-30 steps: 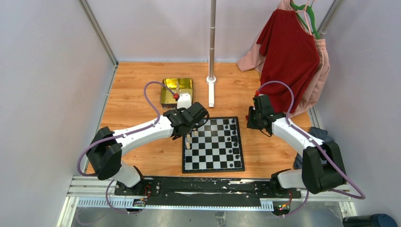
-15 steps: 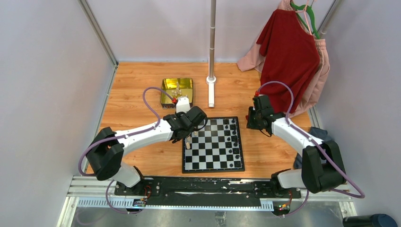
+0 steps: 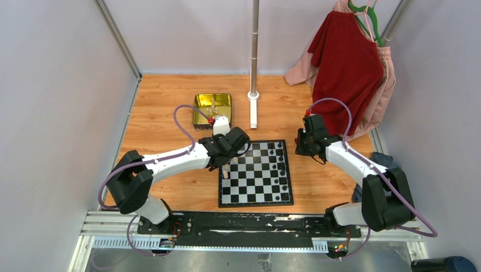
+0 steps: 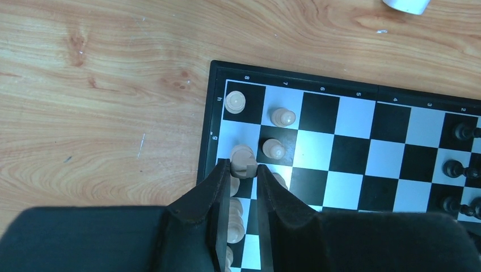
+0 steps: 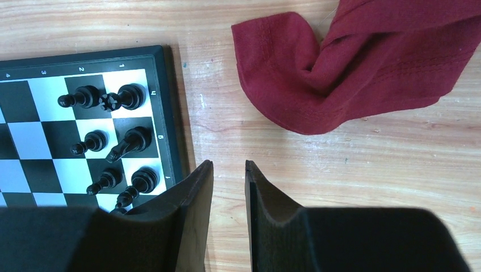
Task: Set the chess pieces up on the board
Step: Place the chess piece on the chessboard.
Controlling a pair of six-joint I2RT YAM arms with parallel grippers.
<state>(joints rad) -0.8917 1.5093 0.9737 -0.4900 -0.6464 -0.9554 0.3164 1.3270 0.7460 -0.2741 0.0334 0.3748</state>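
The light square marked g is empty beside the corner piece, so my left gripper should lower onto it next and release the cream chess piece.
The board lies between the arms. My left gripper is shut on a cream chess piece, held at the fingertips over the board's left edge column. Cream pieces stand on squares just beyond the tips, and more show between and under the fingers. From above, the left gripper hangs over the board's far left corner. My right gripper is open over bare wood beside the board's right edge. Black pieces stand along that edge.
A gold tin holding more cream pieces sits behind the board on the left. A metal pole with a white base rises at the back centre. Red and pink clothes hang at the back right; a red cloth end rests on the wood.
The left arm has shifted slightly nearer over the board's far left corner, still gripping the cream piece. The right arm has not moved.
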